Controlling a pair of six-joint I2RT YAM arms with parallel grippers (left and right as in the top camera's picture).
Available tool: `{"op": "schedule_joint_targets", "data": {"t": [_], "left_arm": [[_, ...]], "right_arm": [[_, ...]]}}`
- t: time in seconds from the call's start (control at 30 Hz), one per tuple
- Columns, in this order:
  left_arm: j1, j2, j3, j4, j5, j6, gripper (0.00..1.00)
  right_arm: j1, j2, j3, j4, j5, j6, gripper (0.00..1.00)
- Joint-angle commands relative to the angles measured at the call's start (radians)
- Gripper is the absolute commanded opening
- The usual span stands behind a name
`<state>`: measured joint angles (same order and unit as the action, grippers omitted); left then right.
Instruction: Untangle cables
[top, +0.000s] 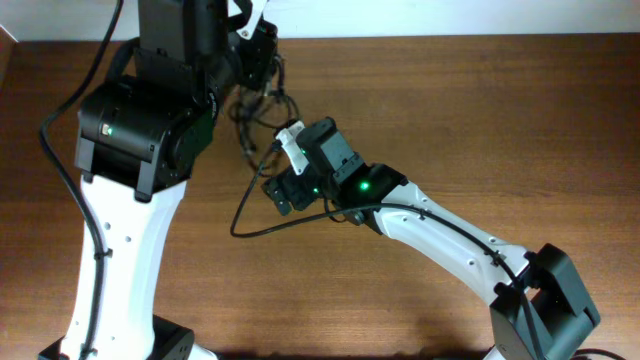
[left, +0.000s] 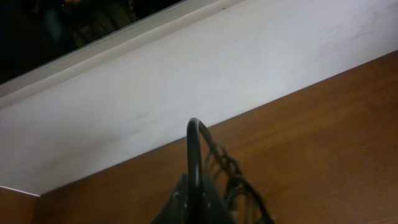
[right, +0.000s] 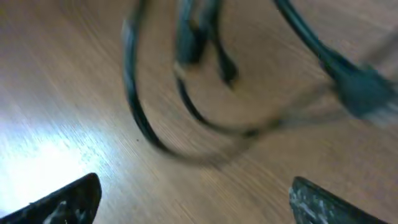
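Observation:
My left gripper should next go left in the overhead view, then down to release its cable on the far corner's wood, clear of the tangle.
A tangle of thin black cables (top: 258, 112) hangs from my left gripper above the wooden table near the back, between the two arms. The right arm's own cable (top: 240, 215) loops down and right beside my right gripper. My left gripper (top: 262, 58) is at the top of the tangle, shut on a cable (left: 194, 162) that arches up between its fingers. My right gripper (top: 283, 190) hovers beside the right arm's own cable with its fingers wide apart and empty (right: 193, 199). The right wrist view shows blurred cable loops (right: 149, 124) and a plug (right: 364, 90) above the wood ahead of the fingers.
The white back wall (left: 186, 81) runs along the table's far edge, just behind the left gripper. The left arm's thick black cable (top: 95, 225) hangs along its white link. Bare wood (top: 500, 110) lies to the right.

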<state>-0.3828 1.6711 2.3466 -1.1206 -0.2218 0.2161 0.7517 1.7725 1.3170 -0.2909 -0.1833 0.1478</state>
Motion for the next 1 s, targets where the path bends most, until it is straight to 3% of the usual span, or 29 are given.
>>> {"op": "schedule_joint_targets", "data": {"t": [0.0, 0.37, 0.47, 0.5, 0.53, 0.9, 0.93, 0.97], "left_arm": [[0.006, -0.008, 0.013, 0.008, -0.011, -0.014, 0.0], [0.006, -0.008, 0.013, 0.002, -0.011, -0.013, 0.0], [0.006, -0.008, 0.013, -0.006, -0.011, -0.013, 0.0], [0.006, -0.008, 0.013, -0.009, -0.011, -0.013, 0.0], [0.006, -0.008, 0.013, -0.01, -0.011, -0.012, 0.0], [0.006, -0.008, 0.013, -0.015, -0.011, -0.009, 0.0], [0.006, -0.008, 0.013, -0.017, -0.011, -0.006, 0.0], [0.006, -0.008, 0.013, -0.017, -0.011, -0.006, 0.0]], "right_arm": [[0.008, 0.002, 0.003, 0.022, 0.001, 0.014, 0.98], [0.016, 0.109, 0.003, 0.092, -0.058, 0.014, 0.98], [0.016, 0.111, 0.003, 0.107, -0.074, -0.193, 0.99], [0.016, 0.114, 0.003, 0.105, -0.07, -0.204, 0.96], [0.015, 0.115, 0.003, 0.105, -0.07, -0.204, 0.73], [0.015, 0.115, 0.003, 0.097, -0.071, -0.203, 0.75], [0.015, 0.115, 0.003, 0.094, -0.07, -0.203, 0.04], [0.014, 0.115, 0.003, 0.094, -0.07, -0.203, 0.04]]}}
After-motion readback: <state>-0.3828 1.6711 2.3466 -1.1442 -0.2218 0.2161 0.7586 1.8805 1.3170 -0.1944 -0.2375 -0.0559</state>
